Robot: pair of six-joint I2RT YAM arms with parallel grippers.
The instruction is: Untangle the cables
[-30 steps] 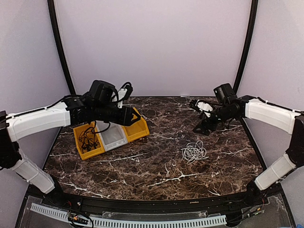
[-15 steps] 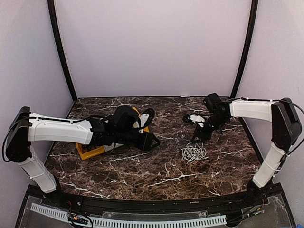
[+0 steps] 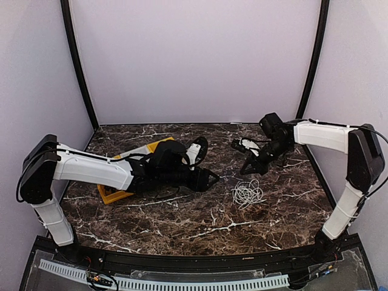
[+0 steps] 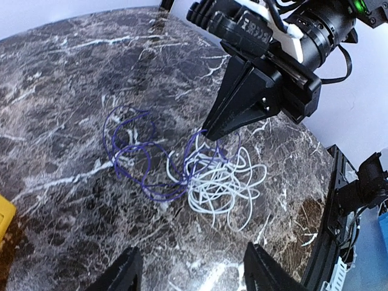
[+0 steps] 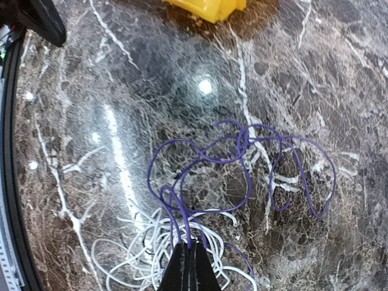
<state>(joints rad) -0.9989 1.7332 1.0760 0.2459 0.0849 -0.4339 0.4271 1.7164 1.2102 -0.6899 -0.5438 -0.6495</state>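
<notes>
The robot needs to move its open left gripper toward its right gripper and onto the purple cable just below the right gripper's fingers, because those fingers hold pieces of cable above the white cable heap (image 3: 247, 194).
The cables lie tangled on the dark marble table: a white cable (image 4: 225, 187) bunched in loops and a purple cable (image 4: 129, 151) spread in wider loops to its left. From above, the white bunch (image 3: 247, 194) lies right of centre. My right gripper (image 5: 189, 253) stands over the tangle with its jaws shut on strands of the purple cable (image 5: 242, 159), just above the white cable (image 5: 142, 257). The left wrist view shows that gripper (image 4: 207, 134) tip-down on the pile. My left gripper (image 4: 193, 277) hovers short of the tangle, open with nothing between its fingers (image 4: 124, 274).
Yellow bins (image 3: 114, 195) sit at the left of the table, mostly hidden under my left arm; a corner of one (image 5: 206, 7) shows in the right wrist view. My left gripper (image 3: 210, 177) and right gripper (image 3: 244, 171) are close together near the middle.
My left arm has swung from over the yellow bins to the right, toward the tangle, and its jaws opened wider. My right gripper came down onto the pile and shut on the purple cable.
</notes>
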